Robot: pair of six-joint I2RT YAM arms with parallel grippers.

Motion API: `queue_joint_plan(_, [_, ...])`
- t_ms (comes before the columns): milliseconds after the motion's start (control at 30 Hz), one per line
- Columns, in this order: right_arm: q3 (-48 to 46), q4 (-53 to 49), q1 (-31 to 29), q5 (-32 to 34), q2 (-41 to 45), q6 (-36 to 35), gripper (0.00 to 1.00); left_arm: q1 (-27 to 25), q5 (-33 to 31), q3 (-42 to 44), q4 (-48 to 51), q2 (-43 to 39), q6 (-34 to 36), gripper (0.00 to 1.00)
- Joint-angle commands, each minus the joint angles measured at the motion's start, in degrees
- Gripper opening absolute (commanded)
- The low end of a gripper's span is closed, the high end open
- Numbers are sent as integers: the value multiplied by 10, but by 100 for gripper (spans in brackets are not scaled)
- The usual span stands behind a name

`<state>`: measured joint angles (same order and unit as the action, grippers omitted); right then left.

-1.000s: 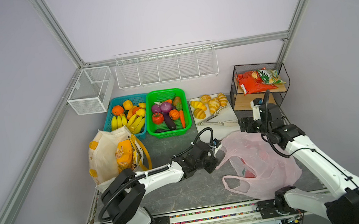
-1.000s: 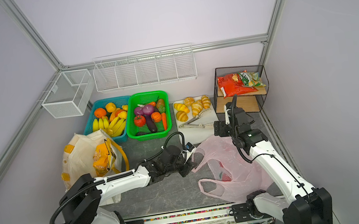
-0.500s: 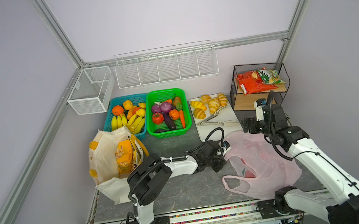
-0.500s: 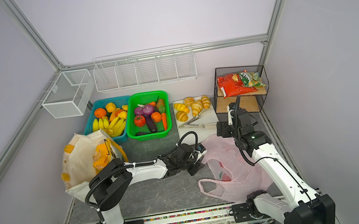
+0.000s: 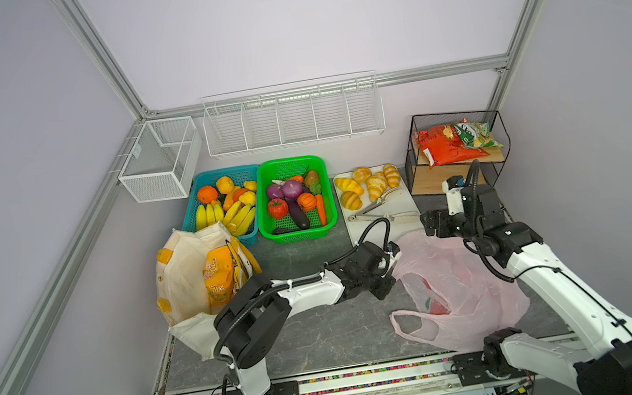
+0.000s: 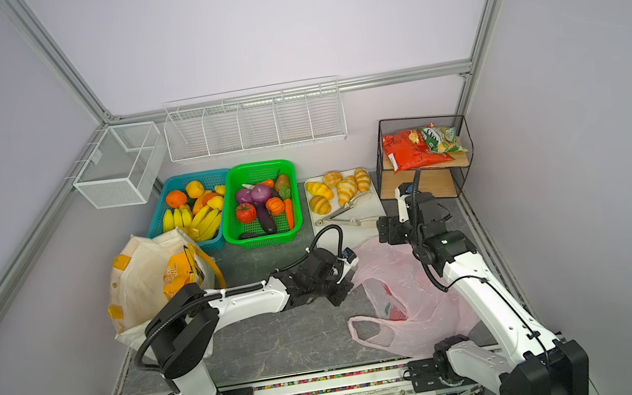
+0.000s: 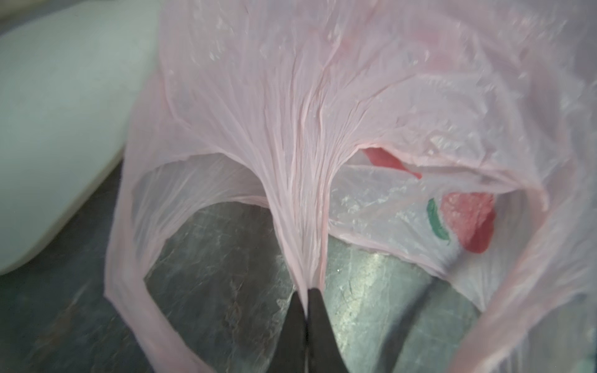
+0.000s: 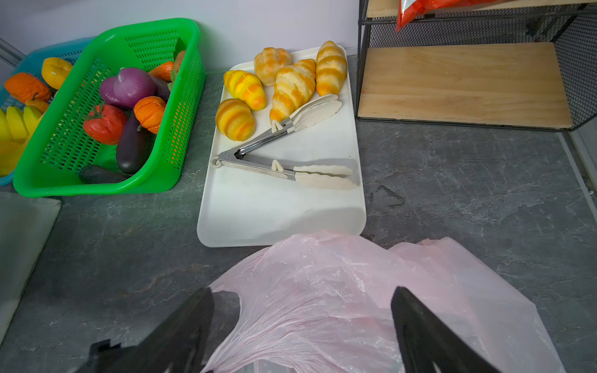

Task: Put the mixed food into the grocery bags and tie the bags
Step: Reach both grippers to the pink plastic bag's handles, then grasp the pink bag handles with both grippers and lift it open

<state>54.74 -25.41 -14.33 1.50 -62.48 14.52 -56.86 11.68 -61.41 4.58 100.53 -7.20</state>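
Observation:
The left gripper lifts up and outward next, levels out toward the white tray's near end and releases the bag's fold there, because the bag's opening lies collapsed.
The pink plastic bag lies crumpled on the dark tabletop at the right, red prints showing through it. My left gripper is shut on a gathered fold at the bag's mouth. My right gripper hangs open just above the bag's far end, with nothing between its fingers. The cream tote stands at the left with an orange snack packet inside. The tomato, onion, pumpkin and eggplant lie in the green basket. More snack packets rest on the black wire shelf.
A blue basket of bananas and oranges stands behind the tote. A white tray with croissants and tongs touches the bag's far edge. White wire baskets hang on the back wall.
My left gripper has reached right to the pink bag's mouth and closed on its plastic. The right gripper has shifted a little to the right and stayed open.

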Motion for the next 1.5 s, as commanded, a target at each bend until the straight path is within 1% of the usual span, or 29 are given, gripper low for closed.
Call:
queue_joint_plan(0, [-21, -18, -17, -23, 10, -11, 89, 35, 65, -36, 29, -51, -148, 0])
queue_joint_plan(100, [-34, -28, -39, -21, 22, -11, 89, 57, 140, -36, -7, -76, -239, 0])
queue_joint_plan(233, [-40, -30, -82, -10, 45, -21, 89, 83, 195, -65, -39, -82, -353, 0])
queue_joint_plan(300, [-67, -17, -104, -8, 65, -26, 90, 95, 212, -87, -48, -76, -395, 0])
queue_joint_plan(333, [-75, -11, -114, -6, 77, -26, 90, 98, 214, -95, -51, -75, -403, 0])
queue_joint_plan(433, [-103, 4, -140, 25, 101, -22, 92, 103, 203, -128, -36, -70, -400, 0])
queue_joint_plan(500, [-134, 25, -150, 50, 116, -5, 94, 106, 203, -148, -25, -62, -399, 0])
queue_joint_plan(600, [-189, 87, -151, 52, 133, 23, 95, 108, 208, -163, -18, -52, -400, 0])
queue_joint_plan(800, [-235, 182, -164, 41, 100, 40, 98, 108, 221, -161, -22, -46, -409, 0])
queue_joint_plan(900, [-251, 231, -175, 55, 87, 43, 99, 108, 225, -160, -21, -47, -409, 0])
queue_joint_plan(967, [-250, 246, -179, 81, 67, 43, 100, 108, 227, -158, -21, -47, -410, 0])
queue_joint_plan(1100, [-242, 263, -185, 161, 23, 46, 100, 108, 235, -158, -23, -55, -412, 0])
queue_joint_plan(1167, [-240, 277, -185, 184, 5, 45, 99, 108, 242, -157, -25, -59, -413, 0])
queue_joint_plan(1200, [-240, 288, -186, 190, -5, 38, 96, 108, 245, -156, -25, -62, -413, 0])
queue_joint_plan(1233, [-239, 292, -185, 194, -10, 34, 91, 108, 245, -154, -24, -65, -413, 0])
queue_joint_plan(1267, [-236, 290, -185, 201, -14, 26, 82, 108, 244, -153, -22, -69, -411, 0])
queue_joint_plan(1333, [-228, 277, -185, 212, -10, 13, 56, 109, 242, -153, -9, -72, -400, 0])
queue_joint_plan(1367, [-224, 267, -183, 218, -6, 9, 45, 110, 242, -157, 1, -71, -391, 0])
queue_joint_plan(1467, [-200, 212, -172, 198, -1, 11, 18, 123, 253, -173, 30, -64, -367, 0])
